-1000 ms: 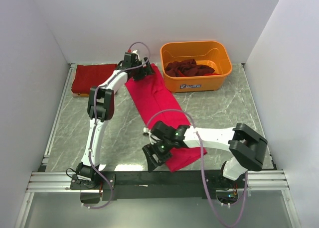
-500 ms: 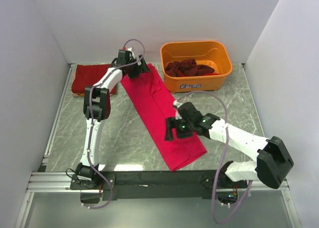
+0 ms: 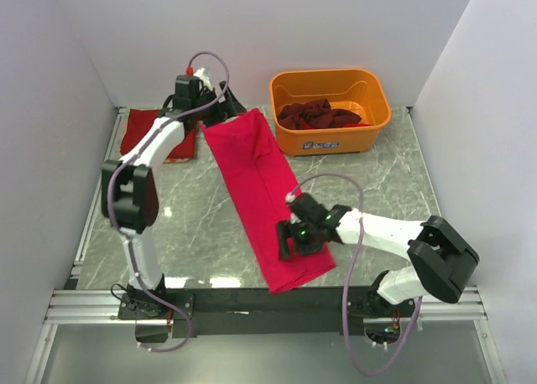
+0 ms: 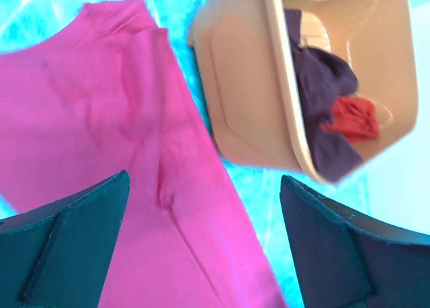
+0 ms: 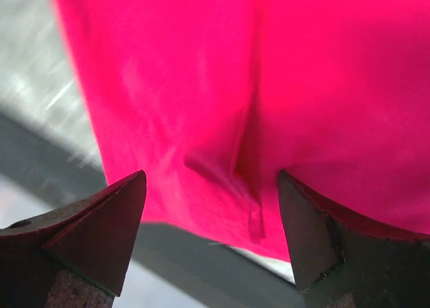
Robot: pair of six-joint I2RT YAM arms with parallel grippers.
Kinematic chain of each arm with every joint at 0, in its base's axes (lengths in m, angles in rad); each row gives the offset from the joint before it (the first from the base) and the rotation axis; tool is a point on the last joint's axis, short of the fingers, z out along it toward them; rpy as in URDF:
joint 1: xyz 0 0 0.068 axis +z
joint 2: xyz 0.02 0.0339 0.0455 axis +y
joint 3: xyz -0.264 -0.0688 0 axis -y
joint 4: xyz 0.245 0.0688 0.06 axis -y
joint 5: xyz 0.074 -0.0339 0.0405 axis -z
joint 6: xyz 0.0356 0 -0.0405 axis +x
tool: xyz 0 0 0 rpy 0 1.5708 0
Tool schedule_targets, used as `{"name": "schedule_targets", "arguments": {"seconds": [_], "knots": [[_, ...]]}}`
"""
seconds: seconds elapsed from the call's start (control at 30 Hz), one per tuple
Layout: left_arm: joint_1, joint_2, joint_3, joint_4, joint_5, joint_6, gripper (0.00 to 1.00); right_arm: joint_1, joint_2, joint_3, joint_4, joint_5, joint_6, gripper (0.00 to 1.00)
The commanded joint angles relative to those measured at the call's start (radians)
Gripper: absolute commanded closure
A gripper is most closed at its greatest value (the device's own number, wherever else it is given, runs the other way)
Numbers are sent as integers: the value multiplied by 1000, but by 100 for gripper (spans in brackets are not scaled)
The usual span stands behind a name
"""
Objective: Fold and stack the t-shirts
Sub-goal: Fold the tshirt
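The hem corner at the t-shirt's near end (image 3: 274, 288) is beside my right gripper, which is already at that hem. My left gripper should move back along the red t-shirt and go down onto that corner next.
A bright red t-shirt (image 3: 260, 187) lies as a long folded strip running from the back centre to the table's near edge. My left gripper (image 3: 220, 107) is open at the strip's far end; in the left wrist view the gripper (image 4: 203, 187) hangs above the shirt (image 4: 101, 120), holding nothing. My right gripper (image 3: 285, 240) is open over the strip's near end; in the right wrist view the gripper (image 5: 211, 180) spans a crease in the shirt (image 5: 201, 72) close to its hem. A folded dark red shirt (image 3: 144, 132) lies at the back left.
An orange bin (image 3: 330, 132) holding dark red shirts (image 3: 319, 114) stands at the back right, close to the strip's far end; it also shows in the left wrist view (image 4: 242, 86). The black front rail (image 3: 252, 300) runs just below the shirt's near end. White walls enclose the table.
My left gripper has swung left and back at the shirt's far end. My right gripper moved up the strip, then back toward its near end. The strip has shifted slightly left.
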Motion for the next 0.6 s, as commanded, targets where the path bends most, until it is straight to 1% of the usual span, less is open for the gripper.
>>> {"name": "schedule_targets", "arguments": {"seconds": [0.0, 0.03, 0.1, 0.13, 0.2, 0.27, 0.3, 0.33, 0.37, 0.4, 0.43, 0.47, 0.5, 0.53, 0.57], "knots": [[-6, -134, -128, 79, -15, -29, 0, 141, 47, -25, 75, -130, 86, 14], [-4, -157, -170, 73, -25, -34, 1, 200, 66, -9, 97, -158, 97, 14], [-6, -223, -202, 47, -61, -40, 1, 248, 90, 42, 128, -210, 103, 15], [-6, -246, -239, 38, -77, -44, 0, 282, 103, 62, 119, -210, 98, 15], [-6, -321, -282, 19, -120, -44, 1, 307, 99, 106, 90, -209, 78, 15], [-9, -407, -366, 2, -143, -61, 1, 311, 61, 119, 67, -180, 80, 14], [-9, -441, -401, 4, -143, -69, 1, 310, 44, 122, 29, -160, 78, 14], [-19, -472, -478, 1, -146, -84, 1, 308, 6, 136, 2, -134, 78, 14], [-30, -540, -519, -13, -149, -116, 1, 304, -16, 142, -27, -65, 83, 14], [-45, -578, -565, -13, -158, -127, 1, 301, -42, 139, -68, -43, 87, 13], [-67, -614, -652, -19, -178, -142, 1, 294, -102, 128, -78, -26, 94, 13], [-128, -686, -693, -40, -199, -170, 1, 282, -136, 114, -87, -16, 112, 12], [-163, -720, -728, -60, -244, -181, 1, 246, -171, 75, -104, -8, 120, 12], [-238, -752, -789, -82, -265, -195, 1, 224, -241, 50, -116, 1, 124, 12], [-275, -809, -819, -131, -288, -236, 1, 189, -278, 26, -128, 17, 132, 12]]}}
